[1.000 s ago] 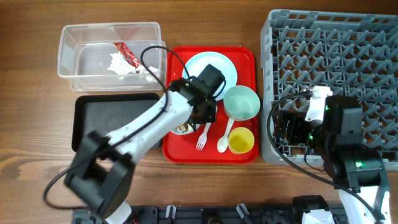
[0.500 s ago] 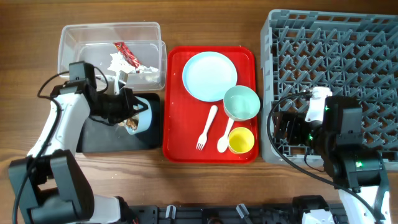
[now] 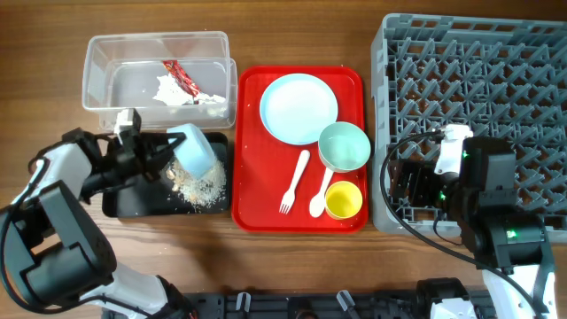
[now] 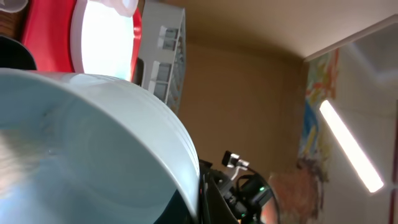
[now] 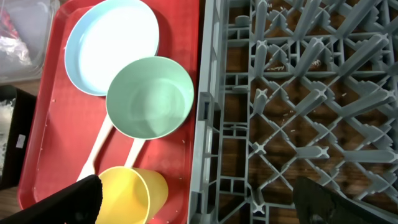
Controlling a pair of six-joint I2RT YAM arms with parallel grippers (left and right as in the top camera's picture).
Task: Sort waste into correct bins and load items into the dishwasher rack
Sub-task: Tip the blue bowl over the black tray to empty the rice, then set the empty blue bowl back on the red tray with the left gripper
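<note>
The red tray is bare by the fork, to the right of my left gripper in the overhead view. I need to swing over there, level the bowl, lower it and let it go.
My left gripper [image 3: 162,152] is shut on the rim of the pale blue bowl [image 3: 194,150] and holds it tipped over the black tray [image 3: 124,202]. The bowl fills the lower left of the left wrist view [image 4: 81,149]. Brownish-white food scraps [image 3: 200,185] lie in the black tray. The clear tub [image 3: 106,66] holds the red wrapper [image 3: 180,78] and white tissue [image 3: 167,89]. My right gripper [image 5: 196,208] is open and empty, above the front left edge of the grey dishwasher rack [image 3: 478,97], which also shows in the right wrist view [image 5: 298,93].
The red serving tray [image 3: 252,208] carries the pale blue plate [image 3: 299,108], mint-green bowl [image 3: 344,146], yellow cup [image 3: 344,200], white fork [image 3: 293,182] and spoon [image 3: 321,194]. The tray stands between the black tray and the rack.
My left gripper carried the blue bowl from the red tray to the black tray and tipped it; the scraps now lie in the black tray. The right arm has not moved.
</note>
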